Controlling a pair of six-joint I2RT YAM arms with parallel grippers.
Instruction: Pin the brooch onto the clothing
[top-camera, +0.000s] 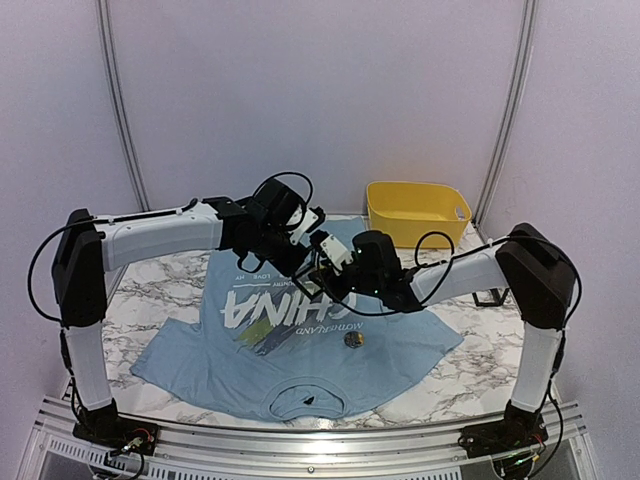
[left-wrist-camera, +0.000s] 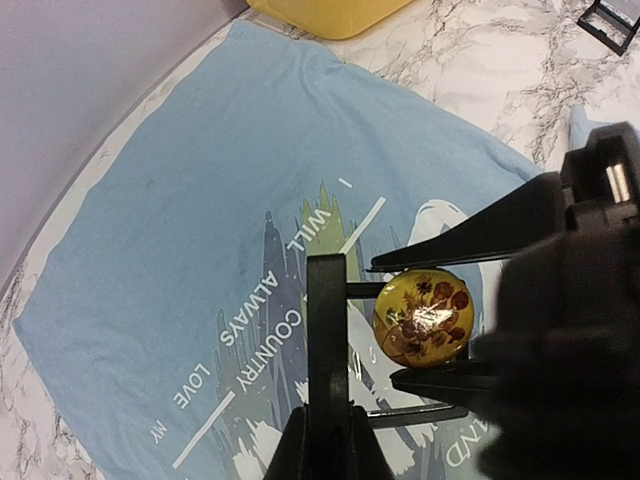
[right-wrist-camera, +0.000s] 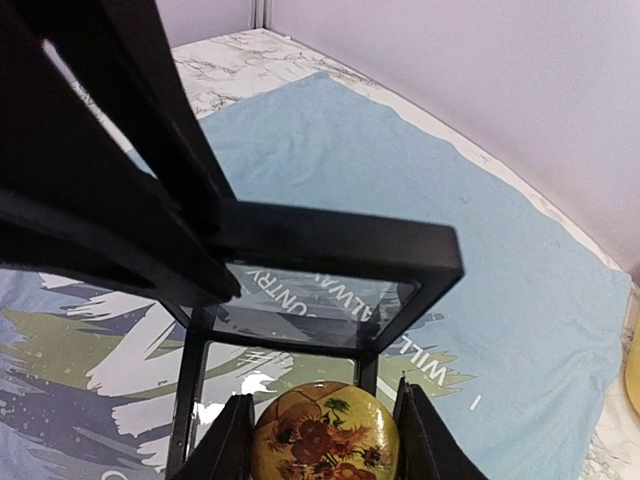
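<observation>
The frame should be released next on bare marble clear of the shirt (top-camera: 167, 276), so my left gripper needs to swing left in the top view and lower to there.
The clothing (top-camera: 300, 340) is a light blue T-shirt with white "CHINA" lettering, spread flat on the marble table. Both grippers meet above its chest print. The brooch (right-wrist-camera: 325, 436), a round yellow dome with sunflowers, sits between the fingers of my right gripper (right-wrist-camera: 325, 442), which is shut on it. In the left wrist view the brooch (left-wrist-camera: 424, 318) shows between those black fingers (left-wrist-camera: 462, 238). My left gripper (left-wrist-camera: 327, 432) is shut on the edge of a black display frame (left-wrist-camera: 327, 330) with a clear film, which hangs open just behind the brooch (right-wrist-camera: 330, 250).
A yellow bin (top-camera: 418, 212) stands at the back right of the table, past the shirt's hem. A small dark round piece (top-camera: 353, 340) lies on the shirt near the print. A black stand (top-camera: 490, 295) sits at the right edge.
</observation>
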